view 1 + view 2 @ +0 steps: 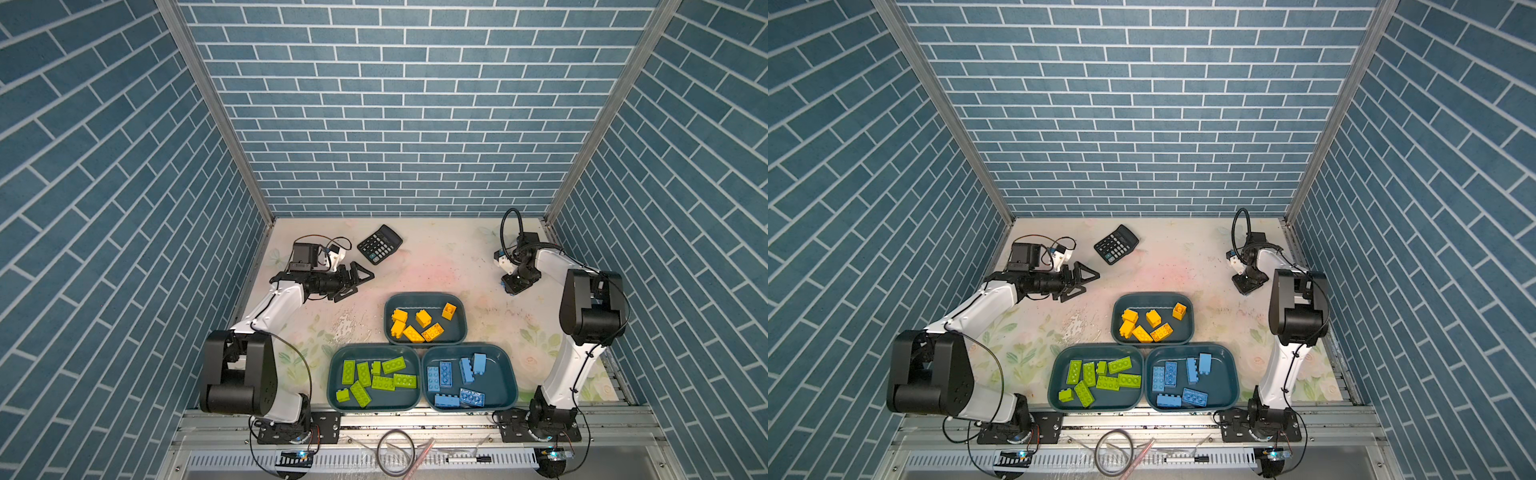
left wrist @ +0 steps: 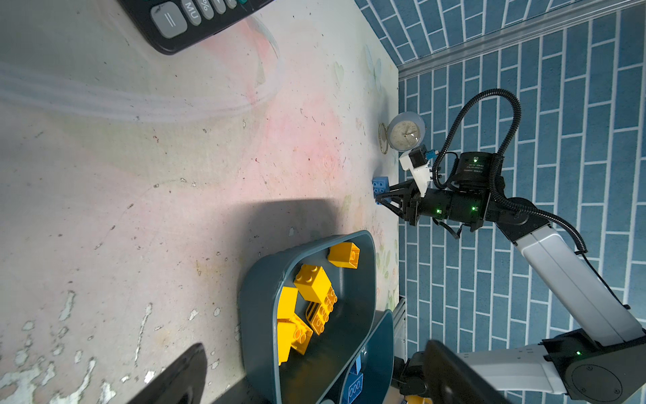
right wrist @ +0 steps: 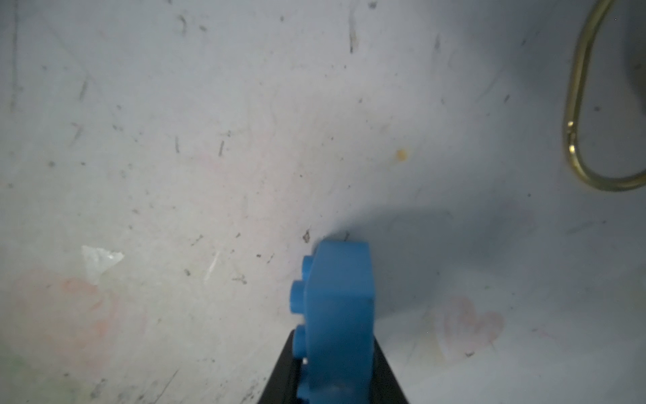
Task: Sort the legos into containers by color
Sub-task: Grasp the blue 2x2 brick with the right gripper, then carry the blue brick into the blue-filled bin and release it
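Observation:
My right gripper, holding a blue lego, rises next, moves back and down toward the bare bottom of the container beside the blue legos, and releases.
Three dark teal containers sit near the table's front. The rear one point(image 1: 456, 328) holds several yellow legos point(image 1: 413, 333). Several green legos point(image 1: 383, 382) lie in the front left one point(image 1: 401, 400), and several blue legos point(image 1: 445, 374) in the front right one point(image 1: 500, 384). At the back right my right gripper point(image 1: 509, 287) points down at the table, shut on a blue lego point(image 3: 339, 307), which is on or just above the tabletop point(image 2: 380, 184). My left gripper point(image 1: 358, 282) hangs open and empty at the back left, its fingers point(image 2: 174, 377) spread wide.
A black calculator point(image 1: 380, 244) lies at the back, just beyond the left gripper. A small round clock with a brass ring point(image 2: 405, 133) stands by the back right wall, close to the right gripper. A cable loop point(image 1: 395, 455) lies on the front rail.

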